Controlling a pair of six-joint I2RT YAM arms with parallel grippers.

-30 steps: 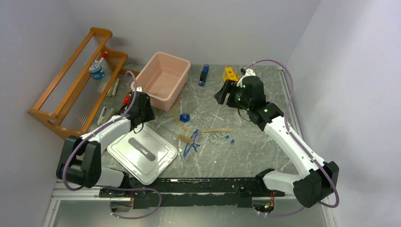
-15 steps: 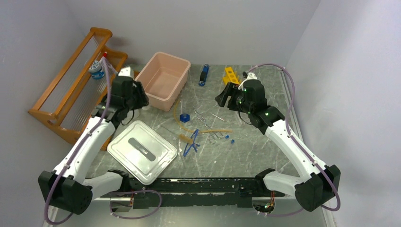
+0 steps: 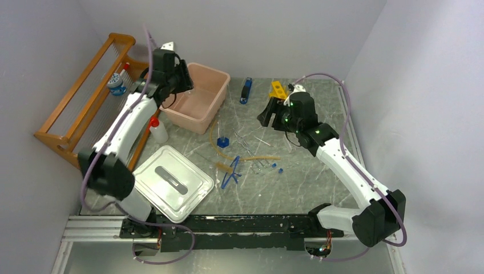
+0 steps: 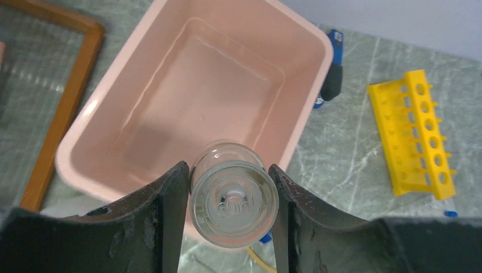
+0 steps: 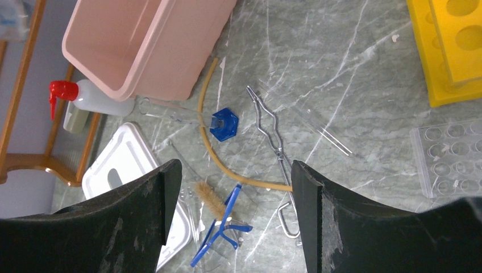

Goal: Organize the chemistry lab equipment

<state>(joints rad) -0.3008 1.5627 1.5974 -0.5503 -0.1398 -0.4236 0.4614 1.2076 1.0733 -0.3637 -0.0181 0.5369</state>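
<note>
The left gripper should bring the small clear glass jar down inside the tub's sides, close to the pink tub's bottom (image 3: 196, 105) (image 4: 200, 94).
My left gripper (image 3: 180, 79) hangs above the pink tub (image 3: 216, 101) and is shut on a small clear glass jar (image 4: 233, 199). The jar's base faces the wrist camera, over the tub's (image 4: 210, 96) near wall. My right gripper (image 3: 268, 114) is open and holds nothing. It hovers high over the table's middle, its jaws (image 5: 236, 168) framing the loose items below. These are a tan hose (image 5: 210, 145), blue tongs (image 5: 219, 227), metal tongs (image 5: 273, 133), a clear measuring cylinder with a blue foot and a brush (image 5: 210, 198). The red-capped squeeze bottle (image 3: 157, 130) stands left of the tub.
A grey-white lid (image 3: 171, 182) lies at the front left. The wooden rack (image 3: 85, 108) lines the left wall. A yellow holed rack (image 3: 278, 89) and a blue tool (image 3: 246, 90) sit at the back. A clear well plate (image 5: 449, 159) lies near the yellow rack (image 5: 449, 51).
My left arm rose from table level beside the tub and swung back over it with the jar, uncovering the squeeze bottle. My right arm barely shifted.
</note>
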